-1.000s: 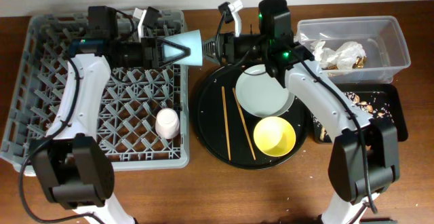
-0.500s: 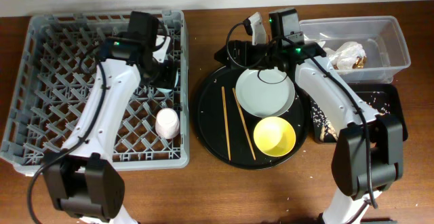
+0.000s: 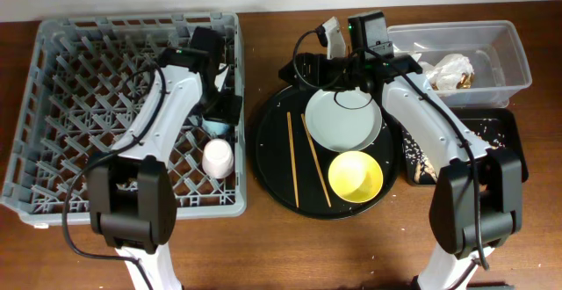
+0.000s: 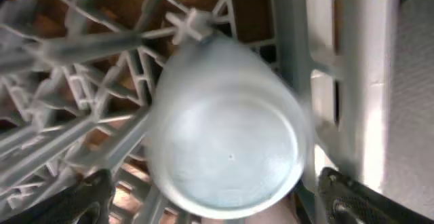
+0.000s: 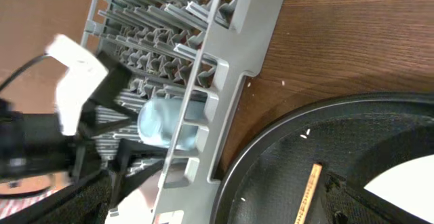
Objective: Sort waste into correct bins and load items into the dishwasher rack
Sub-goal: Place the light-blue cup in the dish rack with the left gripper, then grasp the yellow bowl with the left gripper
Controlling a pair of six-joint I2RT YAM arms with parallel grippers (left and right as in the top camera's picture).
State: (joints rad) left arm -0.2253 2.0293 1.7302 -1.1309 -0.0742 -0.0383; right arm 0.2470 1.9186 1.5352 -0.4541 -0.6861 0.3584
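Observation:
My left gripper moves up from the blue cup (image 3: 217, 128) next, over the round tray, down onto the yellow bowl's plate-side rim (image 3: 342, 155), as that cup sits in the rack.
The blue cup (image 3: 217, 128) sits in the grey dishwasher rack (image 3: 88, 105) by its right wall, just behind the upturned pink cup (image 3: 217, 159). My left gripper (image 3: 219, 112) hangs over it. In the left wrist view the blue cup (image 4: 227, 149) lies between my spread fingers (image 4: 210, 210), with gaps on both sides. My right gripper (image 3: 303, 66) is open and empty over the round black tray's far edge. The grey-green plate (image 3: 342, 119), yellow bowl (image 3: 355, 175) and two chopsticks (image 3: 291, 158) lie on that tray. The right wrist view shows the blue cup (image 5: 166, 122) inside the rack (image 5: 224, 61).
The round black tray (image 3: 272, 176) sits right of the rack. The clear tub (image 3: 505, 39) at back right holds the white napkin (image 3: 413, 66) and gold-brown wrapper (image 3: 452, 68). The shallow black tray (image 3: 514, 163) in front of it holds crumbs.
The blue cup was held between both grippers a second ago. My left arm swung it to the rack's right side and lowered it. My right gripper let go and drew back.

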